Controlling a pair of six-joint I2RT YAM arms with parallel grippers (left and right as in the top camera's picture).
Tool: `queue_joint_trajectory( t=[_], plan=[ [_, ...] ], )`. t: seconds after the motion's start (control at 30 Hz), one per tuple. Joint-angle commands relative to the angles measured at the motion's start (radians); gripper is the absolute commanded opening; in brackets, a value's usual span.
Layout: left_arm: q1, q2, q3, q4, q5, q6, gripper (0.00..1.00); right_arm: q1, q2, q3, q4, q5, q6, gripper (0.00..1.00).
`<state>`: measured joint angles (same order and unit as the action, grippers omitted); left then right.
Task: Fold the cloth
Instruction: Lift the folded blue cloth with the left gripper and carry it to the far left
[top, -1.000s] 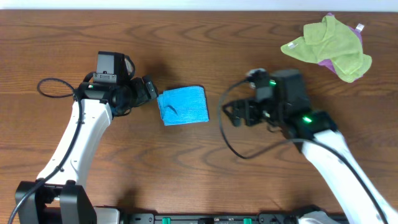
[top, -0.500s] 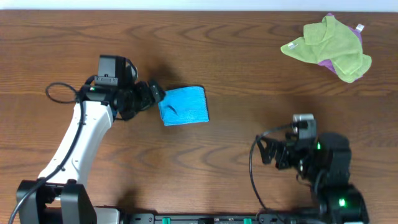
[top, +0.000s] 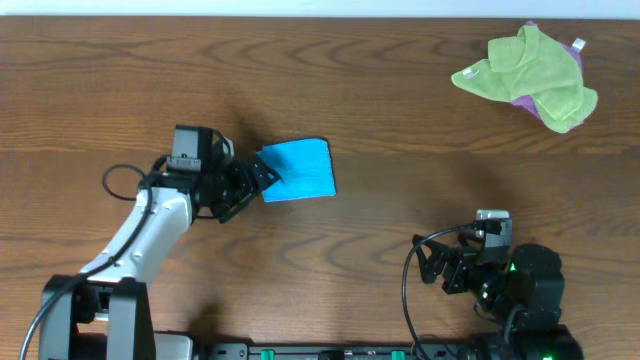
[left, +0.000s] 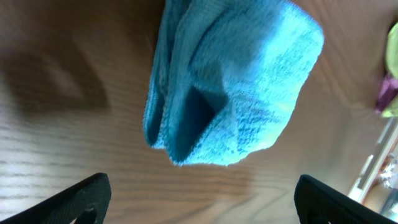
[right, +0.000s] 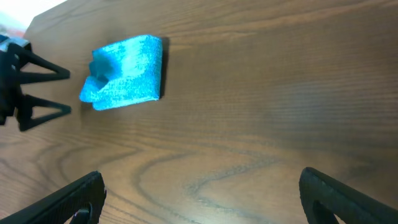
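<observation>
My left gripper should lower and shift, onto the cloth's raised pocket-like fold (top: 271, 174) (left: 195, 121) just beyond its open fingers.
The sky-blue cloth (top: 298, 170) lies folded into a small rectangle on the wooden table, with a raised pocket-like fold near its left end. My left gripper (top: 262, 175) is open, its fingertips at the cloth's left edge. In the left wrist view the cloth (left: 230, 81) lies just beyond the open jaws (left: 202, 199), which hold nothing. My right gripper (top: 430, 268) is open and empty near the front right of the table, far from the cloth. The right wrist view shows the cloth (right: 124, 73) in the distance beyond the open jaws (right: 202, 196).
A yellow-green cloth (top: 525, 72) lies crumpled at the back right, on top of a purple cloth (top: 572, 45). The table's back edge runs along the top of the overhead view.
My right arm has pulled back from the table's middle to the front right. My left arm has shifted right and toward the front, its open fingers now at the cloth's left edge.
</observation>
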<state>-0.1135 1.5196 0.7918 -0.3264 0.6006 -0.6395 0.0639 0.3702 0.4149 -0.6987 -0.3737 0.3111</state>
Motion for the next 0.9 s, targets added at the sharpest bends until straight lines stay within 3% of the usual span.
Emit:
queue_joint_trajectory(
  t=[0.0, 0.27, 0.87],
  plan=[
    [-0.019, -0.012, -0.065, 0.072, 0.021, -0.109, 0.95, -0.006, -0.006, -0.005, -0.001, 0.000, 0.018, 0.99],
    [-0.047, -0.010, -0.206, 0.321, -0.028, -0.283, 0.95, -0.006, -0.006, -0.005, -0.001, 0.000, 0.018, 0.99],
    [-0.167, 0.003, -0.234, 0.435, -0.259, -0.397, 0.96, -0.006, -0.006, -0.005, -0.001, 0.000, 0.018, 0.99]
  ],
)
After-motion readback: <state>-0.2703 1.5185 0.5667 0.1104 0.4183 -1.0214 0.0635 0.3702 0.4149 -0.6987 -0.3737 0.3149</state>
